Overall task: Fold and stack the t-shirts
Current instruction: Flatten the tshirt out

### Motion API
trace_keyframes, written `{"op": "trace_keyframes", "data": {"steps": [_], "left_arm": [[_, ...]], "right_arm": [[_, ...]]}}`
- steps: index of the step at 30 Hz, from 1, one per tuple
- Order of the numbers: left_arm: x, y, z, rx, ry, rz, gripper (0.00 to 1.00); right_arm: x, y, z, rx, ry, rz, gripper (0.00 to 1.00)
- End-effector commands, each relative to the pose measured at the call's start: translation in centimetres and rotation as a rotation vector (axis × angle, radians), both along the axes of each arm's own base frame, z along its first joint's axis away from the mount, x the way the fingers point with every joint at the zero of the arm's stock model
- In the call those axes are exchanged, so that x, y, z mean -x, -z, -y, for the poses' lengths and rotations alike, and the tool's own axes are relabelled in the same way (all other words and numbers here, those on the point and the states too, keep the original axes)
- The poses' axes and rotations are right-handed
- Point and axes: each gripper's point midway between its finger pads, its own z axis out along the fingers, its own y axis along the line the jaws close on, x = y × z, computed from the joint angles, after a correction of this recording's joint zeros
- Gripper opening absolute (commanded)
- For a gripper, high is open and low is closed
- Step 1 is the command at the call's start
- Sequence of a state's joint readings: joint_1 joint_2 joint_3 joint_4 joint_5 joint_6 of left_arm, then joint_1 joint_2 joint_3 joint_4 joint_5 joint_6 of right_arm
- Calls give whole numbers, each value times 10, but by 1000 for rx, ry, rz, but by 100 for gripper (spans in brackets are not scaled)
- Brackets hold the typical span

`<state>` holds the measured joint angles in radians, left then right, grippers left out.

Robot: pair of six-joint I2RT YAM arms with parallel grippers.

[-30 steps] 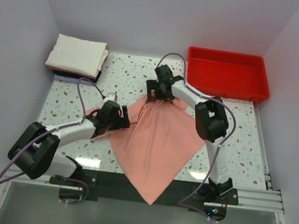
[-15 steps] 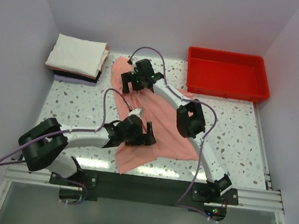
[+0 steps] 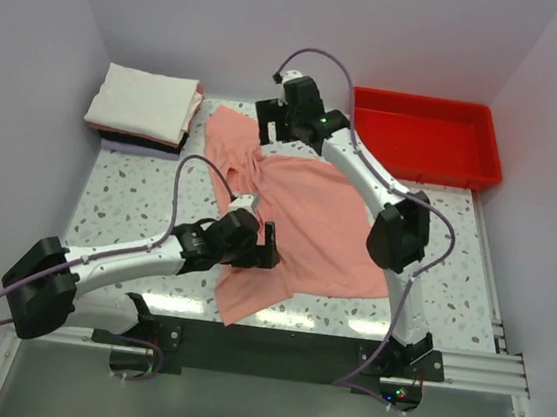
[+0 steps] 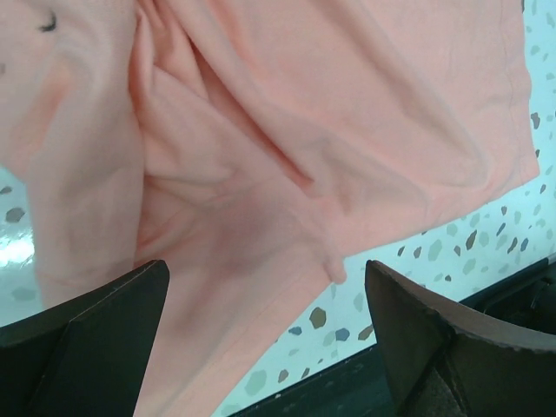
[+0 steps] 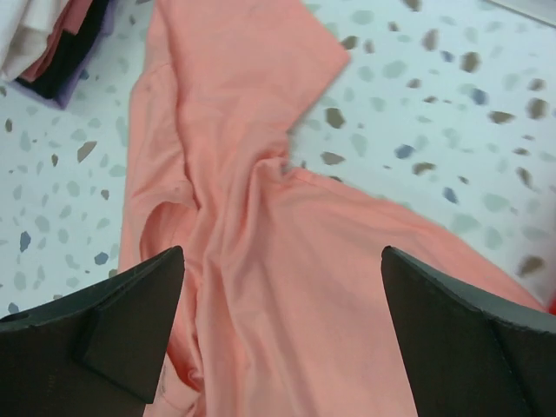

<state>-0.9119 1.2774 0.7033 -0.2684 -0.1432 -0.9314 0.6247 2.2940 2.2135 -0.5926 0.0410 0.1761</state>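
My left gripper should move back toward the black bar and down onto the front flap's pointed corner [image 3: 229, 318], because that corner sticks out alone near the bar.
A salmon-pink t-shirt [image 3: 327, 224] lies crumpled and partly spread on the speckled table, one sleeve toward the back left and a flap near the front edge. My left gripper [image 3: 268, 246] is open and empty, low over the shirt's front left part [image 4: 287, 130]; its fingers [image 4: 95, 339] frame cloth and bare table. My right gripper [image 3: 272, 132] is open and empty above the shirt's back sleeve [image 5: 252, 61]. A stack of folded shirts [image 3: 145, 103], white on top with pink, black and lavender below, sits at the back left, and its edge shows in the right wrist view [image 5: 48, 43].
A red plastic tray [image 3: 423, 134] stands at the back right. Grey walls close in the table on the left, back and right. A black rail [image 3: 273, 349] runs along the front edge, also visible in the left wrist view [image 4: 486, 287].
The shirt, held up by both grippers a second ago, now lies on the table, let go. My right gripper has risen and moved back and slightly left. My left gripper moved right over the front part.
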Motion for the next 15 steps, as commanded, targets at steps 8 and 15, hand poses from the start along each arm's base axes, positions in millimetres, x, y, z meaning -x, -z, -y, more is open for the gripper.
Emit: {"op": "trace_keyframes", "data": {"steps": [8, 15], "left_arm": [[87, 7, -72, -202, -64, -145, 100], [133, 34, -78, -118, -16, -273, 85]], "right_arm": [[82, -59, 142, -16, 398, 58, 99], [148, -36, 193, -75, 520, 52, 99]]}}
